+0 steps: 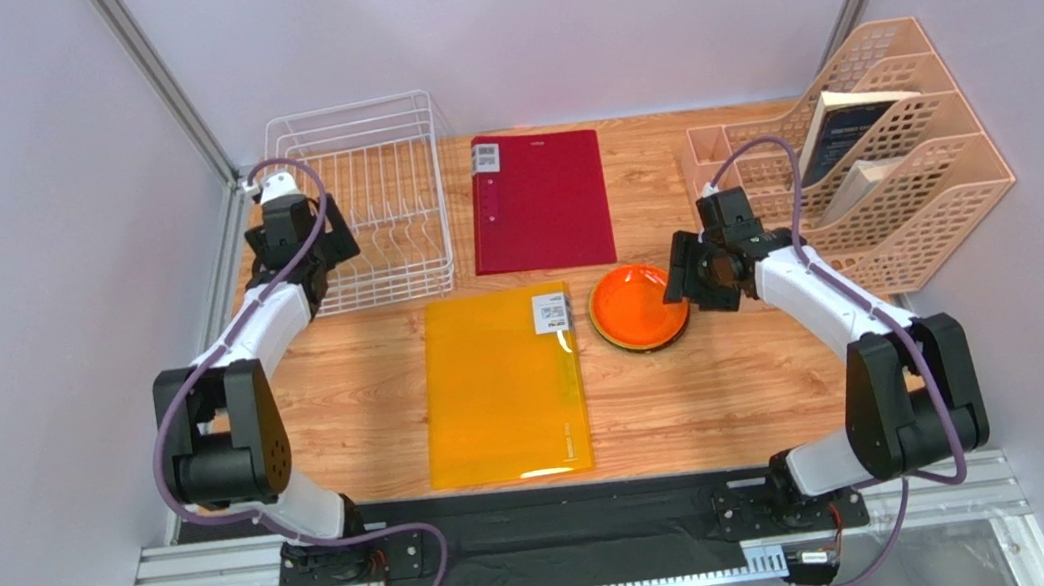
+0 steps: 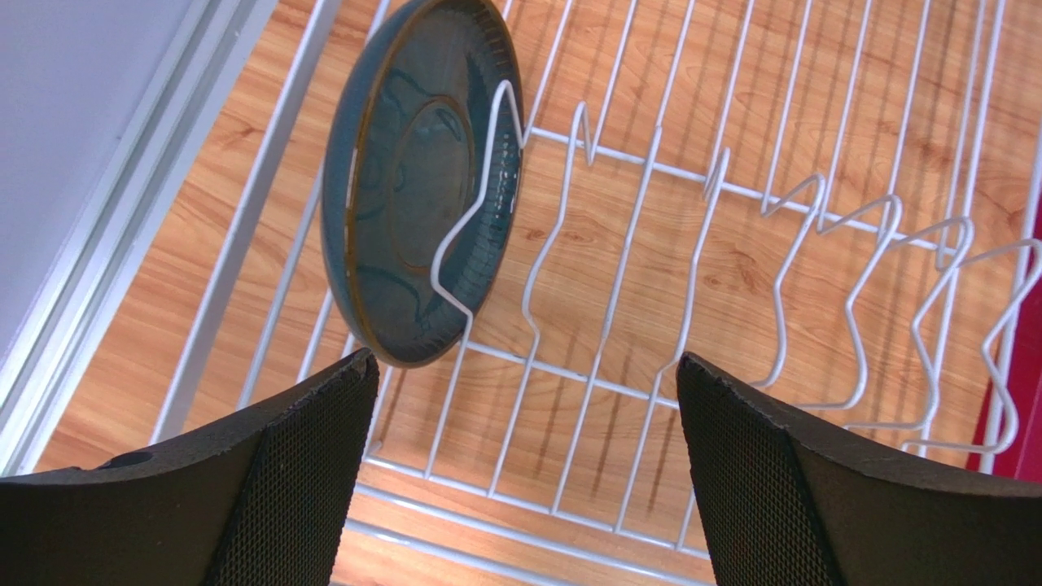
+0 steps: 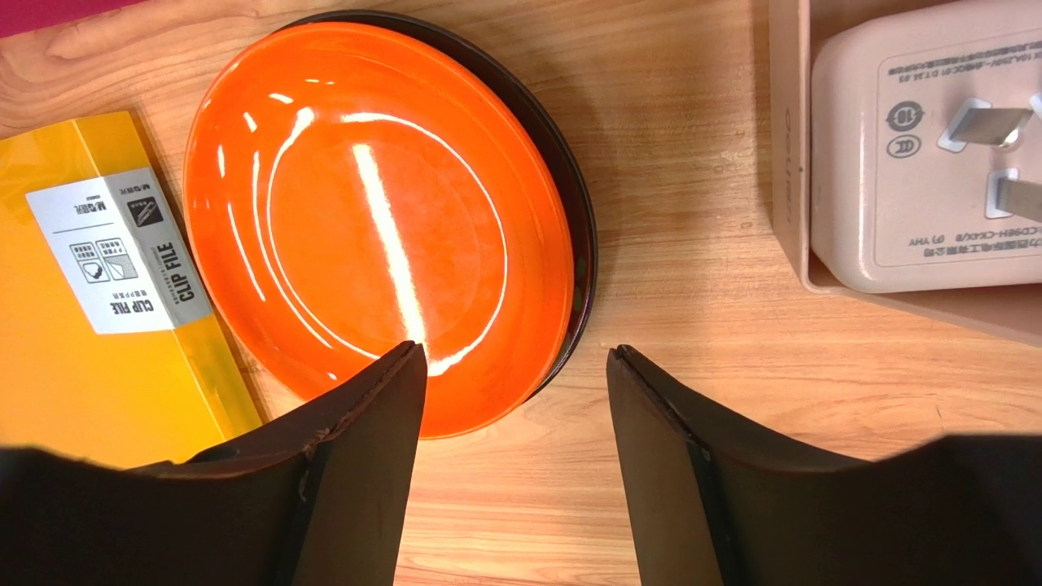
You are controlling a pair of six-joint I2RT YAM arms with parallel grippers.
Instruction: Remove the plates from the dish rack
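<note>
The plate's brownish rim (image 2: 350, 232) stands upright outside the gap of my fingers. My left gripper should next shift left in the wrist view and lower to close astride it.
The white wire dish rack (image 1: 372, 199) stands at the back left of the table. In the left wrist view a dark teal-grey plate (image 2: 416, 183) with a brownish rim stands upright between the tines of the dish rack (image 2: 746, 183). My left gripper (image 2: 526, 366) hangs open just in front of it, holding nothing. An orange plate (image 1: 639, 306) lies flat near the table's middle. In the right wrist view the orange plate (image 3: 367, 220) rests on a darker plate, of which only the rim (image 3: 577, 220) shows. My right gripper (image 3: 514, 352) is open at the plate's near edge, empty.
A red folder (image 1: 540, 200) lies beside the rack and a yellow folder (image 1: 505, 383) lies in front of it, next to the orange plate. A peach file organiser (image 1: 875, 164) holding books stands at the right. A white plug adapter (image 3: 930, 147) sits inside it. Walls close both sides.
</note>
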